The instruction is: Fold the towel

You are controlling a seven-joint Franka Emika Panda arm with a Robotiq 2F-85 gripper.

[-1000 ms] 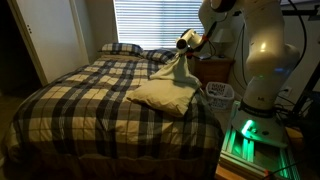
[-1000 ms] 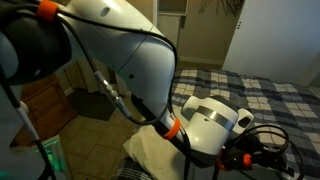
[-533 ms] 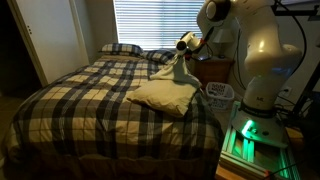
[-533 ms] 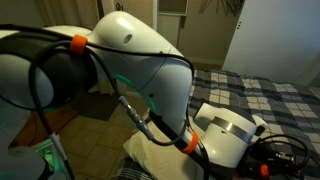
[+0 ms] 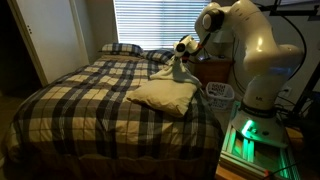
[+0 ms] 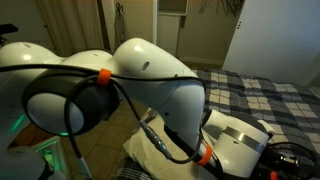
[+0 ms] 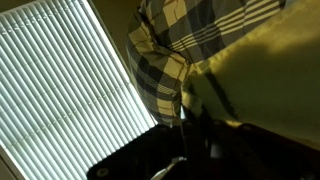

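Observation:
The towel (image 5: pixel 165 92) still stands in a peak, so I need to lower my gripper a little next and let go of the raised corner over the bed's far end below it.
The cream towel (image 5: pixel 165 92) lies on the right side of the plaid bed, and one corner of it is pulled up in a peak toward my gripper (image 5: pixel 184 46). The gripper is shut on that raised corner above the bed's far right side. In the wrist view the towel (image 7: pixel 265 75) fills the right side as a pale yellow sheet that runs into the dark jaws (image 7: pixel 200 120). In an exterior view only a strip of the towel (image 6: pixel 150 150) shows under the arm, and the gripper is hidden there.
The plaid bedspread (image 5: pixel 80 95) covers the bed. Two dark plaid pillows (image 5: pixel 121 48) lie at its head under a window with blinds (image 5: pixel 150 20). A wooden nightstand (image 5: pixel 215 70) stands beside the bed on the right. A white basket (image 5: pixel 219 93) sits near the robot base.
The arm has swung its upper links toward the bed's head. The gripper still holds the raised towel corner at about the same spot. In an exterior view the arm now blocks more of the picture.

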